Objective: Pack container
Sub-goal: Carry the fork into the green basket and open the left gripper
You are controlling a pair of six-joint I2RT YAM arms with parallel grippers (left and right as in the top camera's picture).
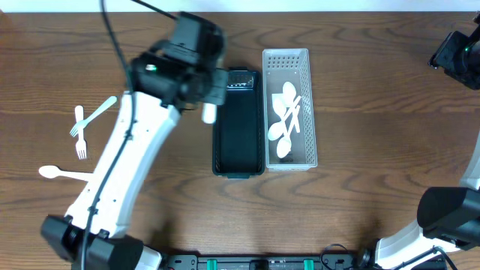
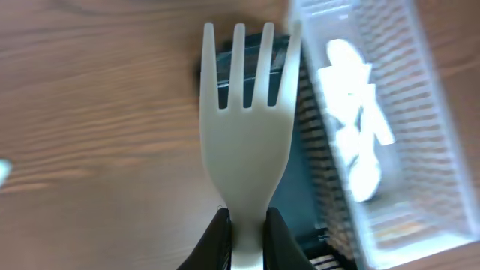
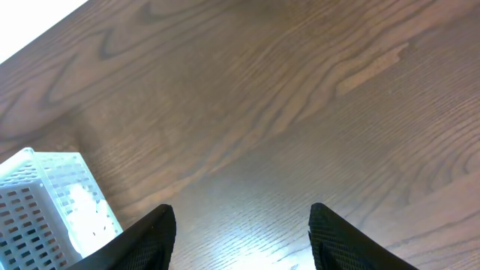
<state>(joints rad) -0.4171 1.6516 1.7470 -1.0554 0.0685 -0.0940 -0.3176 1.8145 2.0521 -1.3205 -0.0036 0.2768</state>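
Note:
The fork in my left gripper moves over the black container (image 1: 240, 128) (image 2: 297, 184) next and goes down inside, since the white container has spoons and the black looks empty.
My left gripper (image 2: 246, 229) is shut on a white plastic fork (image 2: 244, 120), tines pointing away, held above the left edge of the black container (image 1: 238, 124); in the overhead view the fork's end (image 1: 209, 113) sticks out beside the gripper (image 1: 202, 90). The white perforated container (image 1: 289, 109) to its right holds several white spoons (image 1: 286, 120); it also shows in the left wrist view (image 2: 390, 127). Two more forks (image 1: 81, 131) and a spoon (image 1: 60, 174) lie on the table at left. My right gripper (image 3: 240, 225) is open and empty over bare table at the far right.
The right arm's base (image 1: 459, 52) sits at the bottom right corner. The white container's corner (image 3: 45, 202) shows at the lower left of the right wrist view. The wooden table (image 1: 375, 112) stretches between the containers and the right arm.

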